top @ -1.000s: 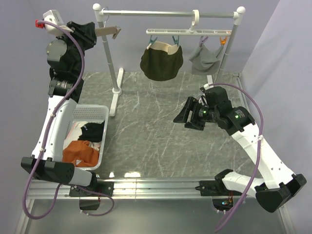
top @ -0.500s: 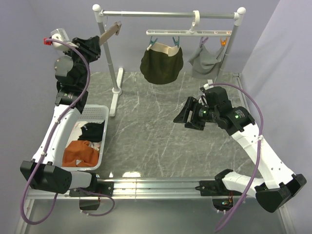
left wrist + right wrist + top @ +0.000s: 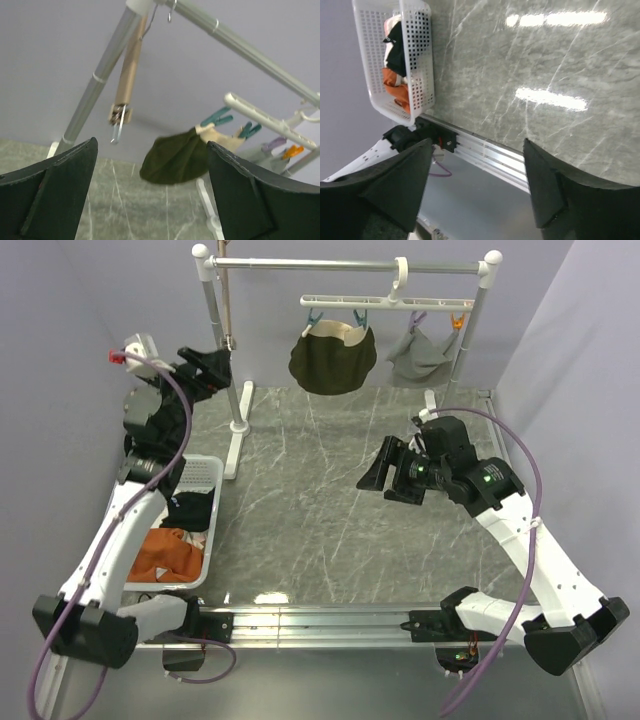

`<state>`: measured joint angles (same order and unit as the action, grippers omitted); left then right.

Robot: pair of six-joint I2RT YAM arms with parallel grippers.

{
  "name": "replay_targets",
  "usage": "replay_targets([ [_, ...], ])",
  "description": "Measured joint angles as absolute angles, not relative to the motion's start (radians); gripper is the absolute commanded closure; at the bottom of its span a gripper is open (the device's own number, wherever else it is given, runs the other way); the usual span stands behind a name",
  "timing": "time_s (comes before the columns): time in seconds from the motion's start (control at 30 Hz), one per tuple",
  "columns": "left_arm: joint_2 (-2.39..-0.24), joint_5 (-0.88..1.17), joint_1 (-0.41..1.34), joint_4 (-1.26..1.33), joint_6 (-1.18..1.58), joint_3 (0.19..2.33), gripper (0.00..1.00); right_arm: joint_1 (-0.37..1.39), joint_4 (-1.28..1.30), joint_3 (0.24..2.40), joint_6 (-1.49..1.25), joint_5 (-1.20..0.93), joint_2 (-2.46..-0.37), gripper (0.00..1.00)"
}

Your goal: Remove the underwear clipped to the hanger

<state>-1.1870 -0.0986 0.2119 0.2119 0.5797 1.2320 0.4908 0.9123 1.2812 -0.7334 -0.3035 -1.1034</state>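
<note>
I will move my left gripper away from the rack's post next, to the right in the top view, onto the olive piece's lower edge [image 3: 332,387] [image 3: 159,176], which hangs free below its clips.
Two underwear pieces hang clipped to the white hanger [image 3: 385,304] on the rail. One is dark olive with a cream waistband [image 3: 333,358] [image 3: 175,157]; the other is light grey [image 3: 420,360]. A black piece [image 3: 190,510] [image 3: 396,47] lies in the white basket [image 3: 205,465]. My left gripper [image 3: 213,367] [image 3: 155,200] is open and empty beside the rack's left post, facing the olive piece from a distance. My right gripper [image 3: 385,480] [image 3: 475,190] hovers open and empty over the table, below and in front of the grey piece.
A tan clip strip [image 3: 227,300] [image 3: 127,75] hangs straight down from the rail's left end. An orange cloth [image 3: 165,550] [image 3: 395,90] also lies in the basket. The rack's left post [image 3: 225,370] stands close to my left gripper. Purple walls close in on the left and right.
My left gripper has opened wide and moved down and to the right. The tan clip strip, pulled sideways toward it before, now hangs straight. My right jaws have widened a little.
</note>
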Motion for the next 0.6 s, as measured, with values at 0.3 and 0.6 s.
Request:
replay_targets([
  [0.3,-1.002,-0.004,0.333,0.142,0.548,1.024,0.03,0.477,0.912,1.380,-0.618,-0.172,-1.107,0.02],
  [0.6,-1.148,0.047,0.556,0.047,0.420,1.065,0.04,0.411,0.868,1.557,-0.571,-0.112,-1.240,0.03],
])
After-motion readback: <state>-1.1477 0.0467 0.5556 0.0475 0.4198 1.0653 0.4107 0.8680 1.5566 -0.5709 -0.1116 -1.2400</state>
